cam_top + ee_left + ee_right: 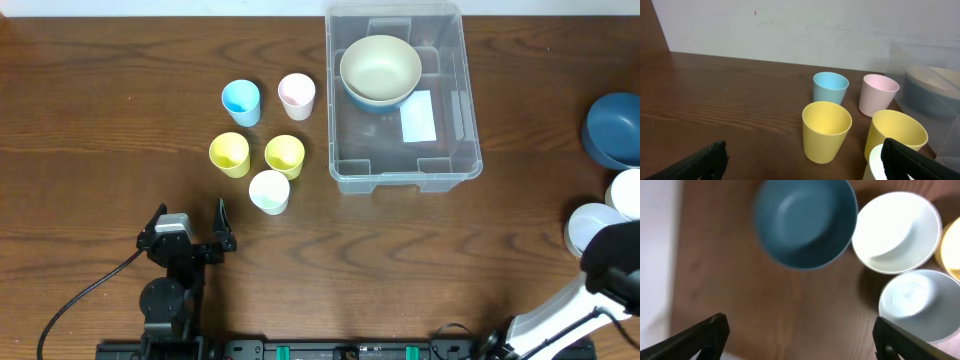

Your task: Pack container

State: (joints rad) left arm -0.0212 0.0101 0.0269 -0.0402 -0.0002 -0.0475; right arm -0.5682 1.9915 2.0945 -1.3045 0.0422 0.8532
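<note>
I will turn my right gripper next and lower it onto the dark blue bowl's rim facing the container, since that side is clear of the white bowls.
The clear plastic container stands at the back, right of centre, with a white label on its base. Inside it a cream bowl sits nested in a blue bowl. In the left wrist view the container's wall shows at the right edge. My left gripper rests near the front left, open and empty, facing a cluster of cups. My right gripper hangs open and empty above the table at the far right, over several bowls; it is out of the overhead view, past the right edge.
Cups stand left of the container: blue, pink, two yellow and a white one. At the right edge are a dark blue bowl and white bowls.
</note>
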